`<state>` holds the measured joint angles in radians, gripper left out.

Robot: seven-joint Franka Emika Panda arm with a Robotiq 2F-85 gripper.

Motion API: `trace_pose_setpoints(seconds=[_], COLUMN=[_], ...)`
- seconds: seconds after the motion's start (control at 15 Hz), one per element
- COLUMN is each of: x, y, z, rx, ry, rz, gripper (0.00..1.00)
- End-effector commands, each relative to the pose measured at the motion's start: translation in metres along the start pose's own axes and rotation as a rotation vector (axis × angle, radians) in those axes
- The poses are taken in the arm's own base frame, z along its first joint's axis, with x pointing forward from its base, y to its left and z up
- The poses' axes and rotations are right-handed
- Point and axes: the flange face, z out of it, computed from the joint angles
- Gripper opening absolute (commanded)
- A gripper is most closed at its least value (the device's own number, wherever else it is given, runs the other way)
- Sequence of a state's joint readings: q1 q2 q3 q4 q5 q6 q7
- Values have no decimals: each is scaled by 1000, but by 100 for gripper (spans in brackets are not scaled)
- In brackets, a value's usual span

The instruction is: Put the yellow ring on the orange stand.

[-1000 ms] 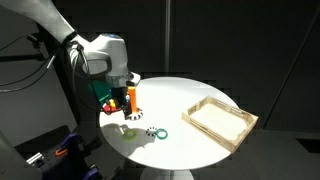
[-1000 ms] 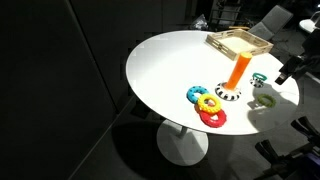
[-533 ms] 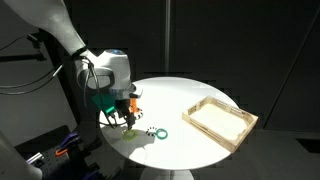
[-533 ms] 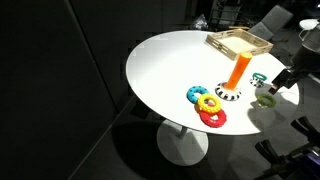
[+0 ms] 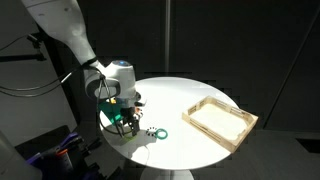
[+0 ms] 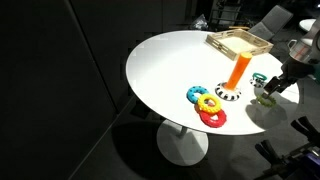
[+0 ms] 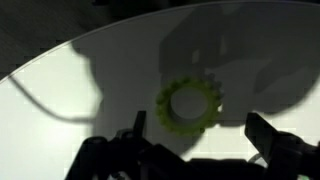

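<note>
The pale yellow-green ring lies flat between my wide-open fingers, so next I will lower my gripper over it and close on opposite sides of its toothed edge [image 7: 188, 106].
The yellow ring [image 7: 188, 105], pale yellow-green with a toothed edge, lies flat on the white table [image 7: 80, 90]. In the wrist view it sits just ahead of my gripper [image 7: 200, 135], between the two dark fingertips [image 7: 262, 130]. The jaws are spread wider than the ring and hold nothing. In an exterior view my gripper [image 6: 272, 87] is low over the ring [image 6: 263, 99], right of the orange stand [image 6: 238, 72]. The stand is upright on its white round base. In an exterior view my gripper [image 5: 125, 120] covers the ring and most of the stand.
A green ring [image 6: 259, 78] lies close behind the yellow ring, also seen beside my gripper [image 5: 160, 132]. Blue, yellow and red rings [image 6: 208, 106] are piled left of the stand. A wooden tray [image 5: 220, 120] sits at the table's far side [image 6: 240, 42].
My gripper has come down to just over the yellow ring at the table's edge. The rings and stand have not moved.
</note>
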<state>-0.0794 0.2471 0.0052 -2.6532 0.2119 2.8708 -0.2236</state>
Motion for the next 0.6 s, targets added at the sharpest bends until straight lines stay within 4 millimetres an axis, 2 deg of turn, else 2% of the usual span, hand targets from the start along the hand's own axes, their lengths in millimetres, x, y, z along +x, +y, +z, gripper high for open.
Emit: trace_pose_setpoints(seconds=[0.0,0.53], x=[16,27], y=[-1,-4], z=[12,25], rx=[12,-9], ry=[8,-20], rz=[-19,-65], gripper=[100,100])
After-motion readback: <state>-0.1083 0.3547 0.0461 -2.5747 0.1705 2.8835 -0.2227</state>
